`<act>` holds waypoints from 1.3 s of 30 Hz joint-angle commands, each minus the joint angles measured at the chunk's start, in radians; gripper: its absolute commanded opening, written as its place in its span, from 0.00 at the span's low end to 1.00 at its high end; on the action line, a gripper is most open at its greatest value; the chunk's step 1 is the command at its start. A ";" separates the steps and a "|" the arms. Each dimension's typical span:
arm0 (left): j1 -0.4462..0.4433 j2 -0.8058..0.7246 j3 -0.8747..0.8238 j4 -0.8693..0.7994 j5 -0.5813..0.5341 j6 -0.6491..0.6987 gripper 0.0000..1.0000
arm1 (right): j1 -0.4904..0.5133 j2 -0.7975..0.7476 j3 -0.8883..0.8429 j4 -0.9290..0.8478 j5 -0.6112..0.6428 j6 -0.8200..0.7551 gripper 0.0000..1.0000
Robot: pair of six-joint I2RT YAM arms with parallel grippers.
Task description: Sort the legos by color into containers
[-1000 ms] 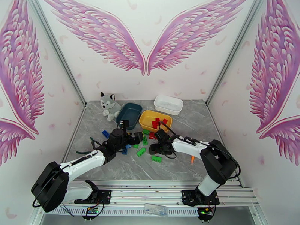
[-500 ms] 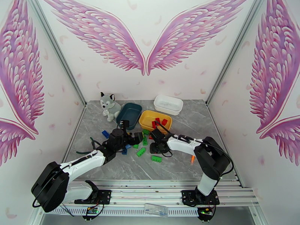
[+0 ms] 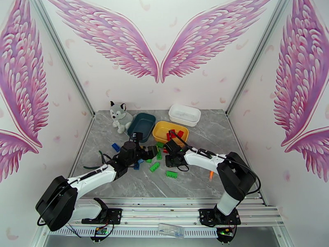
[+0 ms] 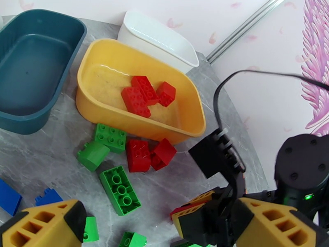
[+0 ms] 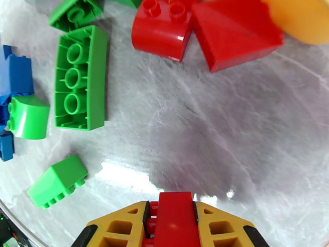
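Note:
My right gripper needs to lift the red lego next, carry it outward to the yellow tub, which is outward of my gripper, and release it over the tub's bare bottom.
My right gripper (image 5: 174, 207) is shut on a red lego (image 5: 176, 221), held low over the grey table just in front of the yellow tub (image 3: 170, 132). Two loose red legos (image 5: 164, 25) lie ahead of it beside that tub's wall (image 4: 103, 116). Three red legos (image 4: 144, 93) rest inside the yellow tub. Green legos (image 4: 120, 190) and blue legos (image 4: 8, 196) are scattered to the left. My left gripper (image 3: 151, 152) stands open, its yellow fingers (image 4: 49, 223) wide apart with no lego between them. The teal tub (image 4: 33, 71) and white tub (image 4: 156, 38) hold nothing.
A plush husky (image 3: 120, 115) sits at the back left beside the teal tub (image 3: 142, 125). The white tub (image 3: 184, 115) stands behind the yellow one. The two grippers are close together over the pile. More green legos (image 3: 171, 174) lie toward the near side.
My right gripper has stayed in about the same place in front of the yellow tub, carrying the red lego. The left arm has barely moved.

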 commanded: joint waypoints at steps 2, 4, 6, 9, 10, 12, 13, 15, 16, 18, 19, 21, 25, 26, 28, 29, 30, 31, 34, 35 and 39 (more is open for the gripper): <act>-0.009 0.051 0.036 0.062 0.108 -0.012 0.99 | 0.003 -0.064 0.083 -0.054 0.086 -0.025 0.18; -0.013 0.070 0.040 0.086 0.130 -0.017 0.99 | -0.003 -0.072 0.122 -0.065 0.121 -0.033 0.18; -0.013 0.081 0.041 0.097 0.139 -0.021 0.99 | -0.009 -0.069 0.174 -0.077 0.157 -0.042 0.18; -0.010 0.072 0.030 0.105 0.127 -0.020 0.99 | -0.033 -0.041 0.254 -0.096 0.202 -0.054 0.18; -0.007 0.062 0.024 0.105 0.116 -0.022 0.99 | -0.043 -0.026 0.282 -0.099 0.212 -0.059 0.18; -0.001 0.038 0.008 0.103 0.093 -0.021 0.99 | -0.066 0.006 0.335 -0.106 0.217 -0.064 0.18; 0.002 0.023 -0.003 0.105 0.084 -0.022 0.99 | -0.077 0.027 0.363 -0.110 0.217 -0.065 0.18; 0.008 -0.007 -0.017 0.105 0.066 -0.021 0.99 | -0.096 0.072 0.418 -0.117 0.215 -0.071 0.18; 0.008 -0.020 -0.023 0.103 0.055 -0.017 0.99 | -0.105 0.095 0.449 -0.118 0.211 -0.076 0.18; 0.009 -0.043 -0.028 0.088 0.034 -0.011 0.99 | -0.119 0.147 0.510 -0.130 0.208 -0.078 0.18; 0.010 -0.052 -0.033 0.081 0.021 -0.008 0.99 | -0.125 0.174 0.546 -0.133 0.207 -0.079 0.19; 0.013 -0.065 -0.038 0.071 0.004 -0.007 0.99 | -0.138 0.229 0.619 -0.149 0.206 -0.078 0.20; 0.017 -0.071 -0.040 0.069 0.001 -0.007 0.99 | -0.157 0.360 0.782 -0.213 0.209 -0.077 0.24; 0.018 -0.069 -0.039 0.068 0.002 -0.007 0.99 | -0.160 0.385 0.815 -0.227 0.212 -0.076 0.25; 0.018 -0.064 -0.036 0.064 0.002 -0.007 0.99 | -0.167 0.437 0.873 -0.249 0.214 -0.069 0.30; 0.018 -0.061 -0.035 0.062 0.001 -0.007 0.99 | -0.170 0.452 0.893 -0.258 0.213 -0.066 0.33; 0.018 -0.058 -0.035 0.062 0.000 -0.007 0.99 | -0.175 0.465 0.908 -0.263 0.211 -0.065 0.38; 0.018 -0.056 -0.033 0.062 0.001 -0.009 0.99 | -0.177 0.474 0.919 -0.268 0.209 -0.064 0.43; 0.018 -0.050 -0.034 0.060 -0.001 -0.010 0.99 | -0.180 0.471 0.919 -0.272 0.210 -0.071 0.52; 0.018 -0.050 -0.034 0.060 -0.001 -0.010 0.99 | -0.179 0.464 0.912 -0.273 0.210 -0.072 0.55; 0.018 -0.054 -0.034 0.053 -0.009 -0.010 0.99 | -0.179 0.387 0.830 -0.250 0.201 -0.088 0.56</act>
